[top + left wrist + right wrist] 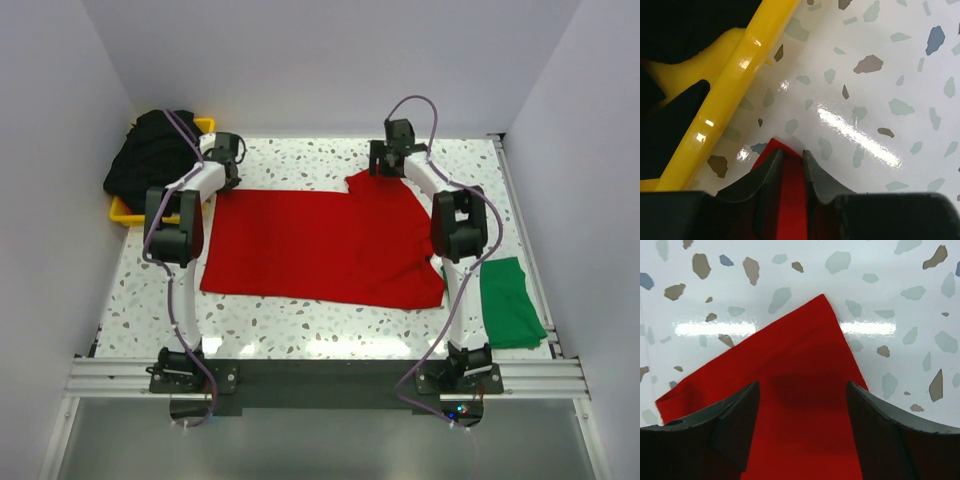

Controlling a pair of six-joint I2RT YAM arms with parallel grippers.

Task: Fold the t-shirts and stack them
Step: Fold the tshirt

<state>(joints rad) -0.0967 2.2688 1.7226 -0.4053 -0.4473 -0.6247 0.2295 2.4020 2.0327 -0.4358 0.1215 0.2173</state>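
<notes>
My right gripper stays low and moves slightly outward onto the red t-shirt's far corner next, because the corner's tip still lies beyond my open fingers.
The red t-shirt lies spread flat across the middle of the table. My left gripper is at its far left corner, and in the left wrist view its jaws are closed narrowly on a red cloth corner. My right gripper is over the far right corner. It is open in the right wrist view, with the red cloth lying flat between the wide-apart fingers. A folded green t-shirt lies at the right edge. The black t-shirts are piled in a yellow bin.
The yellow bin stands at the far left, with its rim right beside the left gripper. White walls enclose the table on three sides. A metal rail runs along the near edge, where the arm bases stand.
</notes>
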